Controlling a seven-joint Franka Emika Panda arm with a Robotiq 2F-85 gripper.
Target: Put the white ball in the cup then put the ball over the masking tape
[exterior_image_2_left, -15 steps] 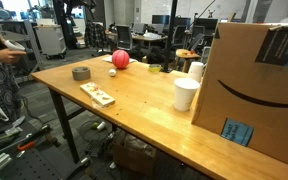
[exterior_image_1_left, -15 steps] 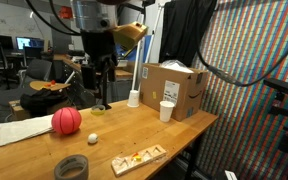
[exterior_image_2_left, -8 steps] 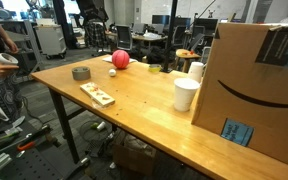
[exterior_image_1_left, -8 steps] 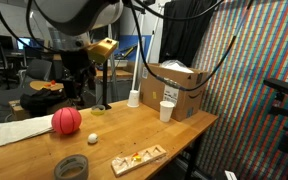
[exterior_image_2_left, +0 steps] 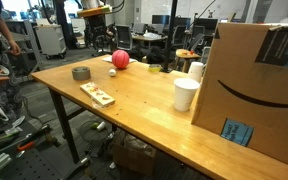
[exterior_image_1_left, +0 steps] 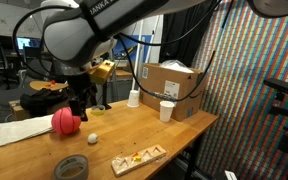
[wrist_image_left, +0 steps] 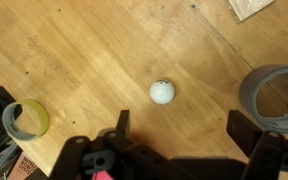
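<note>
My open gripper needs to move down toward the table next until its fingers are on both sides of the ball, because the tiny white ball (exterior_image_1_left: 92,137) (wrist_image_left: 162,92) is well below my still empty fingers.
The tiny white ball (wrist_image_left: 162,92) lies on the wooden table, also seen in both exterior views (exterior_image_1_left: 93,139) (exterior_image_2_left: 112,72). My gripper (wrist_image_left: 184,128) is open and empty, hanging above the table with the white ball just ahead of its fingertips. In an exterior view it hangs beside the red ball (exterior_image_1_left: 79,104). The yellow-green tape roll lies flat at the left of the wrist view. The greyish tape roll (wrist_image_left: 279,95) lies flat at the right, and near the table's front edge (exterior_image_1_left: 72,167). The large red ball (exterior_image_1_left: 66,121) rests behind the white ball.
A folded white cloth (exterior_image_1_left: 19,131) lies beside the red ball. A wooden tray (exterior_image_1_left: 139,158) sits at the front edge. A white paper cup (exterior_image_1_left: 167,110), an upside-down paper cup (exterior_image_1_left: 134,97) and a cardboard box (exterior_image_1_left: 174,88) stand at the far side.
The arm has swung over and down, bringing the gripper from higher up to above the white ball. The objects have not moved.
</note>
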